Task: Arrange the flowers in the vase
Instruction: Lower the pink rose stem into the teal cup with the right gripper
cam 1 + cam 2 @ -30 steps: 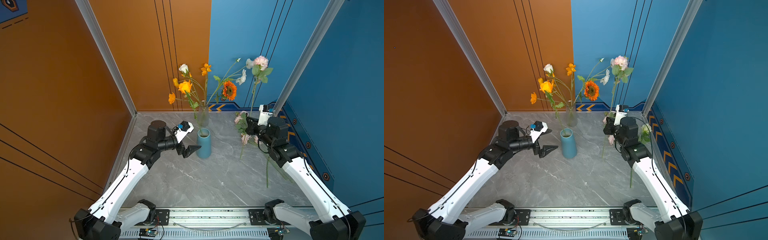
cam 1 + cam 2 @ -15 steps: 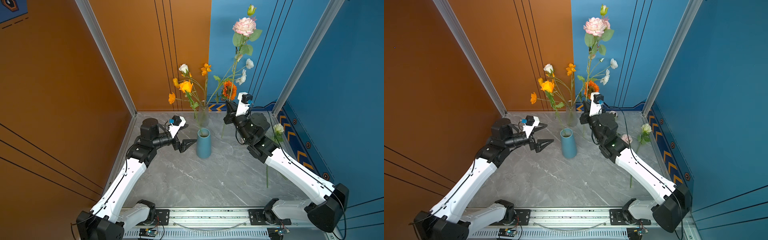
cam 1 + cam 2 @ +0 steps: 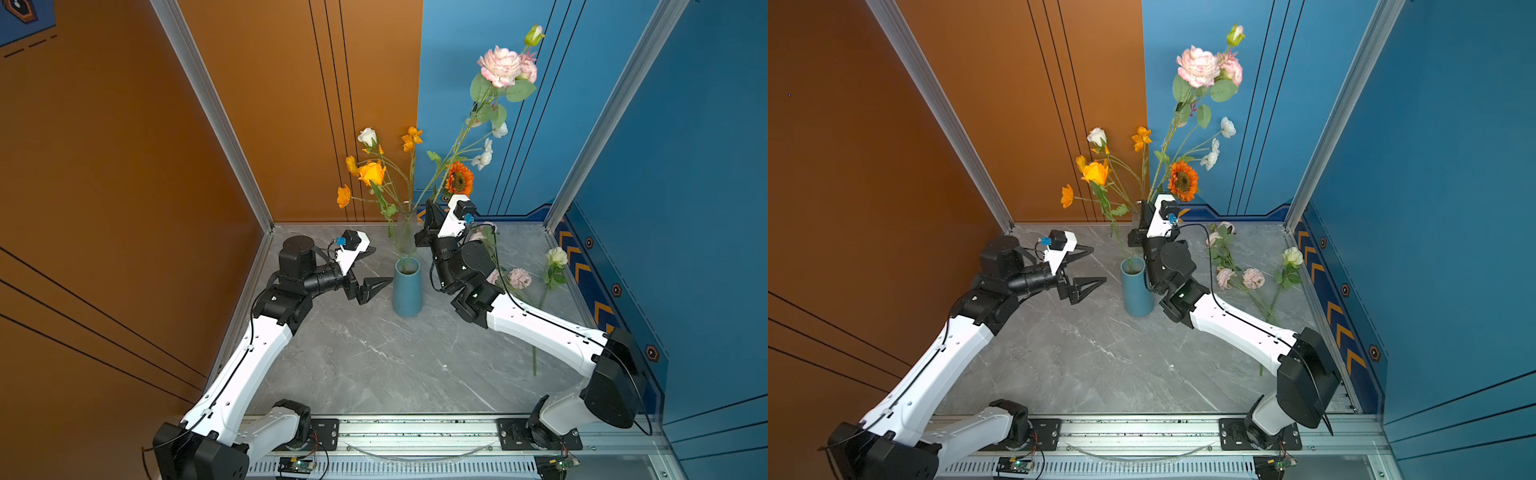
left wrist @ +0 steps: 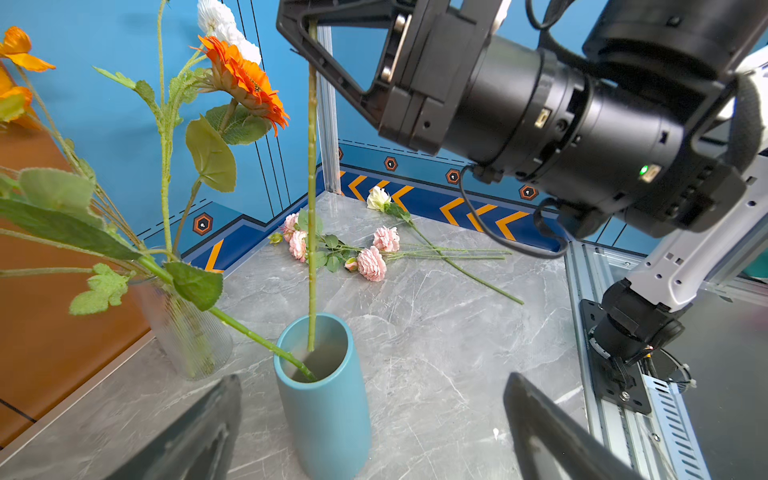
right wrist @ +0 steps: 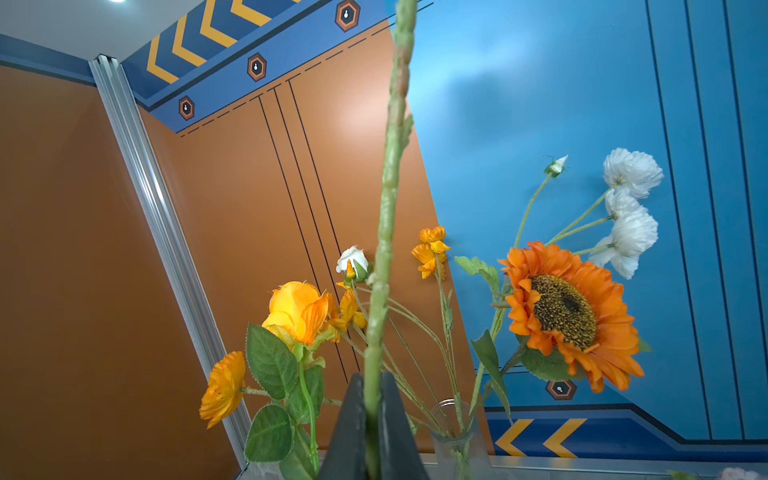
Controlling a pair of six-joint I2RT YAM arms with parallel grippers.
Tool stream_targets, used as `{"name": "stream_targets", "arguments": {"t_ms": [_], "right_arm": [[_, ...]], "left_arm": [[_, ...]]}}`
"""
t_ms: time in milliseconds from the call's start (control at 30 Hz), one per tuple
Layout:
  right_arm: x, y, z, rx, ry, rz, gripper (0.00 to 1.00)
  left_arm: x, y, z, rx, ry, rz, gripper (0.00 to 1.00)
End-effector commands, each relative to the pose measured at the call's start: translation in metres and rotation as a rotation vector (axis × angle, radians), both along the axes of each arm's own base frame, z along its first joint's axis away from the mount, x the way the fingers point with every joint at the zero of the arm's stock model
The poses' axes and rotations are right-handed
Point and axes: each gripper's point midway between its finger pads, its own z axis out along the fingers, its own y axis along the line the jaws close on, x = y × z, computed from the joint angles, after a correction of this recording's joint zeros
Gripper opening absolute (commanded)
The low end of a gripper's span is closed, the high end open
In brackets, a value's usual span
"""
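Note:
My right gripper should lower toward the blue vase's opening [image 3: 407, 265] and release the pink flower's stem there, as its lower end is already inside.
A blue vase [image 3: 407, 291] [image 3: 1137, 291] [image 4: 324, 390] stands mid-table. My right gripper [image 3: 432, 204] [image 3: 1145, 206] [image 5: 372, 382] hangs above it, shut on the long green stem [image 4: 311, 166] [image 5: 386, 208] of a pink flower [image 3: 500, 66] [image 3: 1198, 66]. The stem stands upright with its lower end inside the vase mouth. A yellow rose [image 3: 372, 172] leans out of the same vase. My left gripper [image 3: 380, 266] [image 3: 1098, 264] [image 4: 374, 377] is open just left of the vase, holding nothing.
A clear glass vase [image 3: 405, 232] [image 4: 187, 332] behind the blue one holds an orange sunflower [image 3: 459, 180], white and orange blooms. Pink flowers [image 3: 519, 277] and a cream rose [image 3: 556, 256] lie on the table at the right, near the blue wall.
My right arm swung in from the right and lifted the pink flower upright over the blue vase. My left gripper drew back slightly from the vase, still open.

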Motion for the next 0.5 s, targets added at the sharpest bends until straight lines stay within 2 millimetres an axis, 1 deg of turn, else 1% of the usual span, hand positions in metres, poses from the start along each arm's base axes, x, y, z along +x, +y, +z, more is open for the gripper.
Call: {"name": "stream_targets", "arguments": {"t_ms": [0, 133, 333, 467], "right_arm": [[-0.006, -0.012, 0.004, 0.057, -0.043, -0.104, 0.0], [-0.01, -0.005, -0.017, 0.038, -0.011, -0.13, 0.0], [-0.015, -0.002, -0.054, 0.047, 0.043, -0.167, 0.0], [-0.02, 0.001, -0.075, 0.037, 0.05, -0.212, 0.0]], "left_arm": [[-0.004, 0.001, 0.004, -0.016, -0.004, -0.019, 0.98], [-0.004, 0.002, 0.005, -0.024, -0.003, -0.021, 0.98], [-0.005, 0.001, 0.005, -0.029, 0.001, -0.027, 0.98], [-0.005, 0.001, 0.005, -0.031, 0.006, -0.032, 0.98]]}}
